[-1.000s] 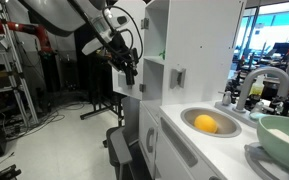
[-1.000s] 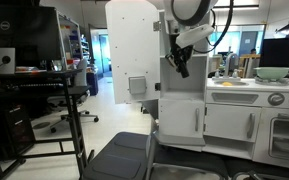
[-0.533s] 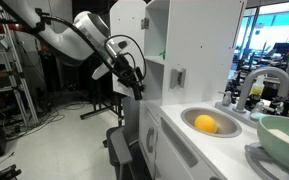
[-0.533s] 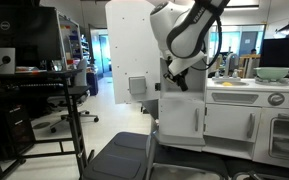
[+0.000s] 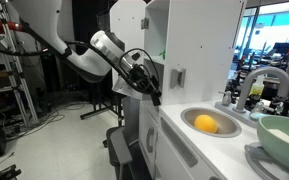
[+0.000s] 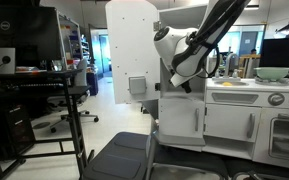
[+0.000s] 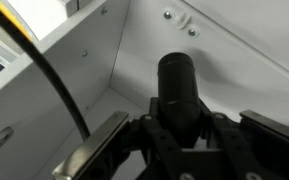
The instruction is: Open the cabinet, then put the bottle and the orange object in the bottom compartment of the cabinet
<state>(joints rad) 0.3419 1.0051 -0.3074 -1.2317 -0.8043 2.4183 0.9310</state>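
The cabinet door is open and the compartment's white sides already surround the dark bottle (image 7: 177, 85). My gripper should next move deeper into the lower compartment (image 7: 114, 112) and release the bottle.
In the wrist view a dark bottle (image 7: 177, 85) stands between the fingers of my gripper (image 7: 181, 128), which is shut on it. White walls of a cabinet compartment (image 7: 134, 55) lie around and behind it. In both exterior views the gripper (image 5: 152, 90) (image 6: 183, 84) reaches into the lower part of the tall white cabinet (image 5: 196, 45). Its door (image 6: 132, 45) stands swung open, showing the grey square handle (image 6: 137, 85). The orange object (image 5: 206, 124) lies in the round sink basin (image 5: 227, 116) on the counter. In the exterior views the bottle shows as a black cylinder sticking out past the fingers.
A faucet (image 5: 259, 82) and a pale green bowl (image 5: 284, 138) stand on the counter past the sink. Low white cupboard doors (image 6: 184, 122) sit under the cabinet and the sink. A dark office chair (image 6: 124, 155) and a desk with a monitor (image 6: 29, 45) stand in front.
The arm has dropped and swung toward the cabinet, carrying the bottle lower and further into the opening. The grip is unchanged.
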